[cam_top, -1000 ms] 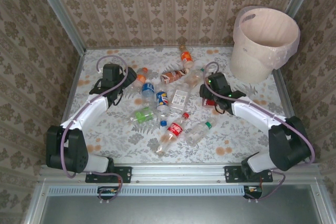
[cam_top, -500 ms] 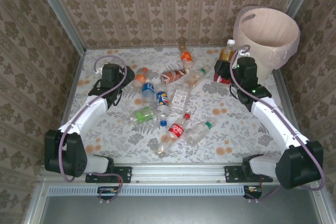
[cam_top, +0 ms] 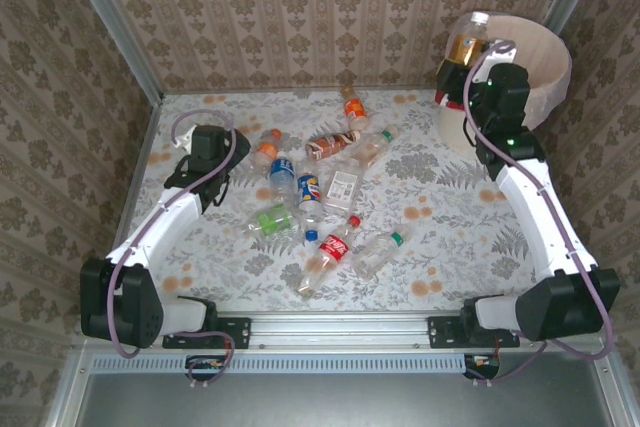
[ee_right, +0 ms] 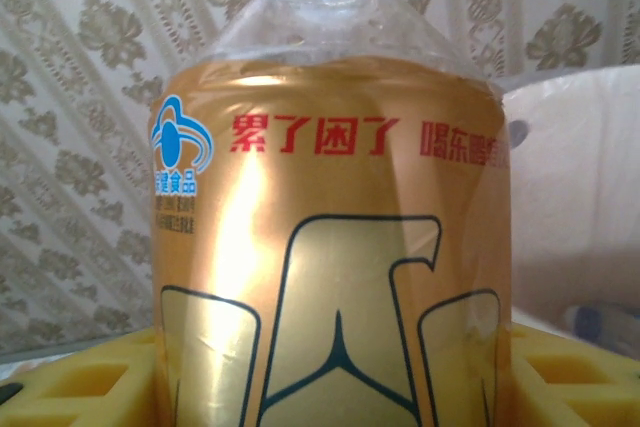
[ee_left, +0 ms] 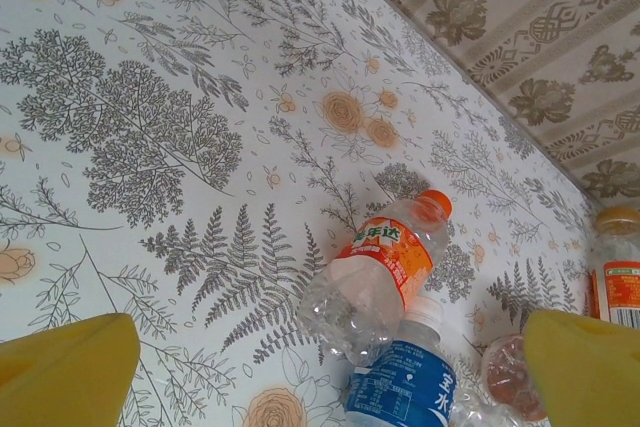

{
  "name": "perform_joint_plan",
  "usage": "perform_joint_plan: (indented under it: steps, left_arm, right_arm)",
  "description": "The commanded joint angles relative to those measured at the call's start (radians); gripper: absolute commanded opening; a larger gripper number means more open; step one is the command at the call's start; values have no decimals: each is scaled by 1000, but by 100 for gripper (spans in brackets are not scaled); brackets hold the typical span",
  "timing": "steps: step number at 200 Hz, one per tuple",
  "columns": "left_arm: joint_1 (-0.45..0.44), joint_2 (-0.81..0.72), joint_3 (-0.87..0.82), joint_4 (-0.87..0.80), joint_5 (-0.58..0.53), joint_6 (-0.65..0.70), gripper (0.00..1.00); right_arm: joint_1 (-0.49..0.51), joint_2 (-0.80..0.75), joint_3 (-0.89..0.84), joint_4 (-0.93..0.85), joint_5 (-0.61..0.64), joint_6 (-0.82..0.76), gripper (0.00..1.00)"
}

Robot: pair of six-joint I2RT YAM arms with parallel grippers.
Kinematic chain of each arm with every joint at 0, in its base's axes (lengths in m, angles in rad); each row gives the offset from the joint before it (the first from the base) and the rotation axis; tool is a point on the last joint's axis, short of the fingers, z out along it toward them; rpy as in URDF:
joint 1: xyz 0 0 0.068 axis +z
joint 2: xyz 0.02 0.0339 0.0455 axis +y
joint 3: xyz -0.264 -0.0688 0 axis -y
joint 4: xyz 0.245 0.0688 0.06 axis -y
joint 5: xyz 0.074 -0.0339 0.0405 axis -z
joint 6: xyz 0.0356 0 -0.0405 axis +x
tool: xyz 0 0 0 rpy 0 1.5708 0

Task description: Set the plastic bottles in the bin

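Note:
My right gripper should move across the cream bin's opening toward the bin's rim by the side (cam_top: pixel 566 59) to release, because the bottle still stands at the bin's opposite rim.
My right gripper (cam_top: pixel 457 75) is shut on a gold-labelled bottle (cam_top: pixel 466 45), holding it upright at the left rim of the cream bin (cam_top: pixel 545 57). Up close, the bottle (ee_right: pixel 330 267) stands between the yellow fingers (ee_right: pixel 85 377), with the bin's bag-lined wall (ee_right: pixel 575 217) behind it. My left gripper (cam_top: pixel 222 157) hovers open at the table's left. Its fingers (ee_left: pixel 70 367) are spread wide above an orange-labelled bottle (ee_left: pixel 385 262) and a blue-labelled one (ee_left: pixel 405 377). Several more bottles lie mid-table, among them a red-labelled one (cam_top: pixel 332 245) and a green one (cam_top: pixel 272 218).
An orange bottle (cam_top: pixel 353 107) lies on its side near the back wall. A brown-labelled bottle (cam_top: pixel 330 144) and a clear green-capped one (cam_top: pixel 380 250) lie among the pile. Patterned walls close the table on three sides. Bare floral cloth (cam_top: pixel 450 217) lies between the pile and the bin.
The right arm has lifted the gold-labelled bottle off the table and carried it up and right to the bin's rim. The left arm has shifted only slightly.

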Motion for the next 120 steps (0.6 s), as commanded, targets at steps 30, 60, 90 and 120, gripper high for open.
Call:
perform_joint_plan:
  steps: [30,60,90,120]
  left_arm:
    - [28,-1,-7,-43,25,-90,100]
    - [33,-18,-33,58,106,-51,100]
    - [33,-23,-28,68,136,-40,100]
    - [35,-37,-38,83,147,-13,100]
  right_arm:
    - [-97,122,234,-131,80,-85,48]
    - [-180,202,325,-180,95,-80,49]
    - [-242,277,346,-159,109,-107,49]
    - [-272,342,373,-130,189,-207,50]
